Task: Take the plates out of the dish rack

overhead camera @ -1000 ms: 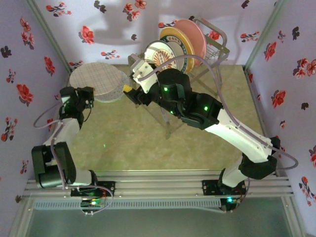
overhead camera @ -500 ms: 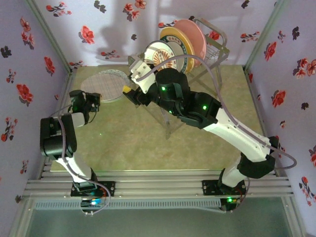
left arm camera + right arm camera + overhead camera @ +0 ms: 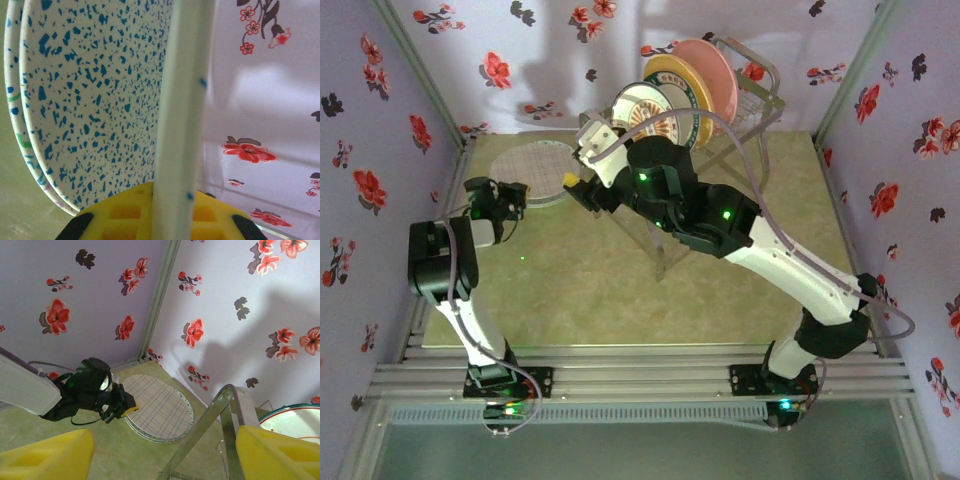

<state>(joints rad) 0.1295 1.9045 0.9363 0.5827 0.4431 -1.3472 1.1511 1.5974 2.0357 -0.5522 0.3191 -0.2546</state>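
My left gripper is holding the plate above the blue-speckled stack (image 3: 552,202) (image 3: 97,100), which peeks out on the rack side. Next it needs to lower the plate slightly toward the rack and release it.
My left gripper (image 3: 520,197) (image 3: 170,200) is shut on the near rim of a white grid-pattern plate (image 3: 532,168) (image 3: 160,407). That plate lies low over a stack of blue-speckled plates (image 3: 90,100) at the back left of the table. Its rim runs edge-on between my yellow fingers (image 3: 120,210). In the dish rack (image 3: 757,100) stand three plates: orange-sunburst (image 3: 642,108), yellow with a dark rim (image 3: 672,85) and pink (image 3: 708,68). My right gripper (image 3: 575,175) (image 3: 165,460) hangs open and empty, just left of the rack.
A silvery rack bar (image 3: 212,427) crosses between my right fingers, and a green-rimmed plate edge (image 3: 295,417) shows at the right. Floral walls close in the table on three sides. The green tabletop (image 3: 570,280) lies between the arms.
My left arm has brought the grid plate down and away from the camera, onto the stack. My right gripper has drifted slightly left and stayed open.
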